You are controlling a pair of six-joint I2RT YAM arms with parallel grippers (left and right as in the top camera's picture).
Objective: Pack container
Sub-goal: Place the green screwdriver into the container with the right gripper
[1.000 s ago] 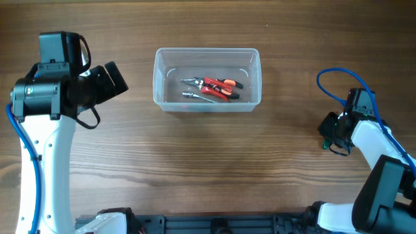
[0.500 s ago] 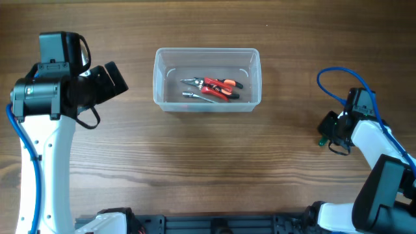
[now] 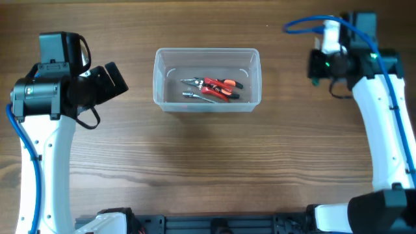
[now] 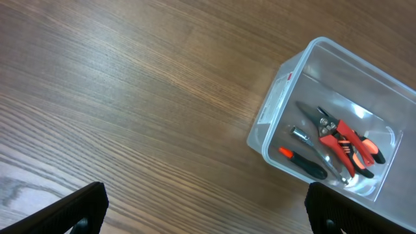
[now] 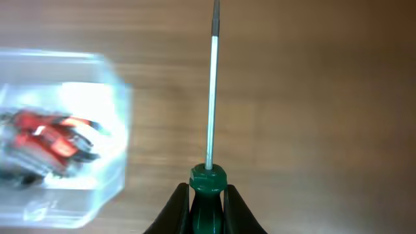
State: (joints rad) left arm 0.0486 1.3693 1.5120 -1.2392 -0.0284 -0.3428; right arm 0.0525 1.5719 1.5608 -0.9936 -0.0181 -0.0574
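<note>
My right gripper needs to swing over the container, turn, and go down beside the red-handled pliers (image 3: 218, 87) to let go of the green-handled screwdriver, because the container is open with tools inside.
The clear plastic container (image 3: 207, 104) sits at the table's upper middle, holding red-handled pliers (image 3: 218, 87) and a dark-handled tool (image 3: 195, 96). It also shows in the left wrist view (image 4: 273, 117) and, blurred, in the right wrist view (image 5: 97, 188). My right gripper (image 3: 317, 66) is shut on a green-handled screwdriver (image 5: 209, 188), raised to the right of the container; its metal shaft (image 5: 211, 97) points forward. My left gripper (image 3: 112, 79) is open and empty, left of the container, its fingertips wide apart (image 4: 208, 211).
Bare wooden table (image 3: 214, 169) surrounds the container. Blue cables run along both arms (image 3: 305, 25). A dark rail lies along the front edge (image 3: 214, 224).
My right arm has swung from the table's right middle up and leftward to beside the container's right end, carrying the screwdriver. The left arm has not moved.
</note>
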